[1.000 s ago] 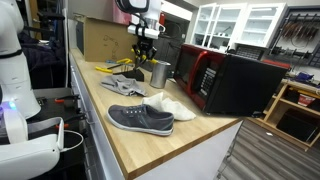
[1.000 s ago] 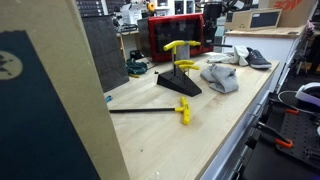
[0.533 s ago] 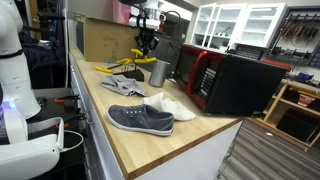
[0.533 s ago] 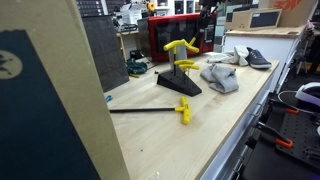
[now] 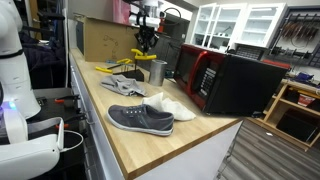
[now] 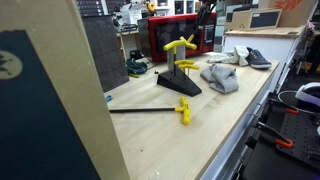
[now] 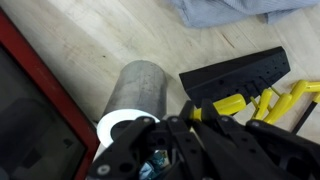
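The metal cup's opening (image 5: 158, 62) (image 7: 121, 129) is below and toward the left in the wrist view, so the gripper needs to move that way, go down and let go of the tool.
My gripper (image 5: 147, 42) hangs shut just above a rack with yellow pegs (image 5: 135, 58) on a black base (image 7: 235, 72). In the wrist view its fingertips (image 7: 190, 112) are closed on a yellow handle (image 7: 228, 104). A grey metal cup (image 7: 135, 88) stands upright next to the base, off to one side of the gripper. In an exterior view the same cup (image 5: 157, 72) sits between the rack and a red-fronted black box (image 5: 215, 78). The gripper (image 6: 204, 12) appears behind the yellow rack (image 6: 180, 48).
A grey shoe (image 5: 140, 119) and a white cloth (image 5: 172, 106) lie near the counter's front edge. A grey cloth (image 5: 125, 86) lies beside the rack. A cardboard box (image 5: 100, 38) stands at the back. A black rod with a yellow fitting (image 6: 150, 110) lies on the bench.
The gripper has risen slightly and shifted over the rack. The yellow handle in my gripper looked like a level bar a second ago and now looks crossed and higher.
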Motion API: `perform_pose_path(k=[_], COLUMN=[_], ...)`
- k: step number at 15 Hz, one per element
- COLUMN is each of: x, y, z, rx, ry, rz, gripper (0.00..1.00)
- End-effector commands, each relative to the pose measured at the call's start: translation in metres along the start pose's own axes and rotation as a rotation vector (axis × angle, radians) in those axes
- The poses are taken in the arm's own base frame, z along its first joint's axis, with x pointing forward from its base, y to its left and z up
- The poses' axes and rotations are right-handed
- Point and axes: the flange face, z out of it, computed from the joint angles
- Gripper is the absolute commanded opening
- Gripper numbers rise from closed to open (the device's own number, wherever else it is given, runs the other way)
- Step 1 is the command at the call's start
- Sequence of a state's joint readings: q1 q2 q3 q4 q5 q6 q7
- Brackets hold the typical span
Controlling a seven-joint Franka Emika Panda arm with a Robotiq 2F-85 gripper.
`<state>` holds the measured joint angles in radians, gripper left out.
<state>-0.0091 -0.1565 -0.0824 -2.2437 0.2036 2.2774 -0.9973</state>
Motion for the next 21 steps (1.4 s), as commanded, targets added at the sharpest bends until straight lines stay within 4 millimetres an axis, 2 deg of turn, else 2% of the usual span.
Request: perform_pose_path(k=[1, 7, 10, 16, 21], x=[-0.005, 0.002, -0.005, -0.013, -0.007], y=[0.0, -0.002, 0.0, 0.019, 0.03], z=[-0.024, -0.046, -0.038, -0.018, -0.001], rx=[-0.017, -0.066, -0.072, -0.104, -0.109], ry=[0.074, 0.14, 0.114, 0.12, 0.131], rz=[-0.021, 0.035, 0.045, 0.16, 0.223], gripper=[0.04, 0.04, 0.04, 0.04, 0.04])
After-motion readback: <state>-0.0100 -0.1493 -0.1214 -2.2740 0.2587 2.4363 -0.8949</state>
